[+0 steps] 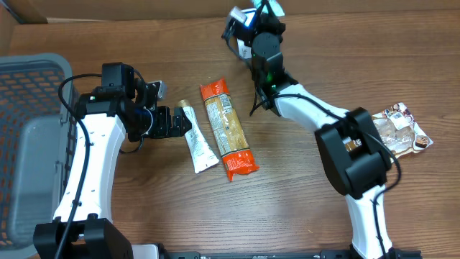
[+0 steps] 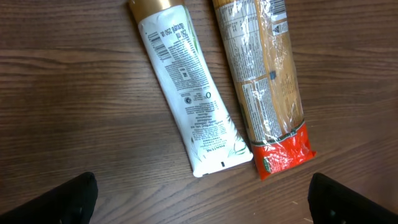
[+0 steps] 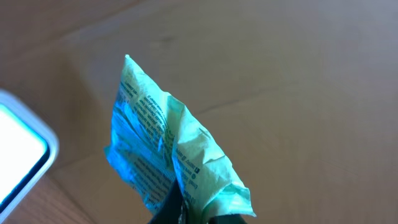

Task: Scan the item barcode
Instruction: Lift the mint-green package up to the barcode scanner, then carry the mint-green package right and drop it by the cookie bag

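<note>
The robot's right gripper next needs to go back down and release over the clear snack bag (image 1: 399, 134), which is below it, to its right in the overhead view, away from the scanner (image 1: 241, 19).
My right gripper (image 1: 264, 16) is raised at the table's far edge, shut on a crumpled green packet (image 3: 168, 155) with small print on it. In the right wrist view the packet fills the centre, and a white-rimmed scanner (image 3: 18, 155) with a lit face shows at the left edge. From overhead the scanner (image 1: 241, 19) sits just left of the packet (image 1: 276, 7). My left gripper (image 2: 202, 208) is open above bare wood, its fingertips (image 2: 62, 202) wide apart. Beyond it lies a white tube (image 2: 186, 87) with a barcode near its gold cap.
An orange pasta packet (image 1: 226, 129) lies beside the white tube (image 1: 198, 140) mid-table. A grey mesh basket (image 1: 29, 144) stands at the left edge. A clear snack bag (image 1: 399, 129) lies at the right. Cardboard walls run along the back.
</note>
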Tool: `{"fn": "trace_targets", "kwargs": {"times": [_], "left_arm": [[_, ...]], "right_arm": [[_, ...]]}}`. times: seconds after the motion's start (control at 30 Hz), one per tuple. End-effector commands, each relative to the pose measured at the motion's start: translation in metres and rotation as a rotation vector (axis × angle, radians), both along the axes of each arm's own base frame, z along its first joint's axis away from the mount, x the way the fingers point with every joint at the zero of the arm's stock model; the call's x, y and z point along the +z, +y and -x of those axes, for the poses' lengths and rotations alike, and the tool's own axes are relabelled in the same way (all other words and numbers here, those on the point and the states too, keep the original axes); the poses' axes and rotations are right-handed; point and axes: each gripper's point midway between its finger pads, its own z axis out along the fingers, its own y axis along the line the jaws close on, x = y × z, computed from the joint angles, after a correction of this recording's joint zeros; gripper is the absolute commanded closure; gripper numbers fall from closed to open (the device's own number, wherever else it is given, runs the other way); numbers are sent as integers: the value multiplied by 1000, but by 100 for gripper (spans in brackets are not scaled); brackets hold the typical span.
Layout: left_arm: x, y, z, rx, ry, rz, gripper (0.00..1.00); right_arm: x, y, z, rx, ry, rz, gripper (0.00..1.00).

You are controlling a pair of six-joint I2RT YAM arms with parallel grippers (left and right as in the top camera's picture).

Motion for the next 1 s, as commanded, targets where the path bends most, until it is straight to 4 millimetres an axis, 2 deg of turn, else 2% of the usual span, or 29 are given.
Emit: {"fn": "trace_targets", "kwargs": {"times": [0.0,0.07,0.23,0.8,0.97], "left_arm": [[-1,-1,0,-20,-3,-5,0],[-1,-1,0,-20,-3,-5,0],[-1,-1,0,-19,-3,-5,0],[-1,-1,0,-20,-3,-4,0],[-1,-1,0,-19,-3,-4,0]], "right_arm": [[-28,3,-9,20,34,246,96],[-39,-1,-12,16,50,260,96],[-49,-14,-17,-6,69,268,96],[-54,-2,-14,29,80,276,96],[-62,-2,-13,33,115,294,96]]}}
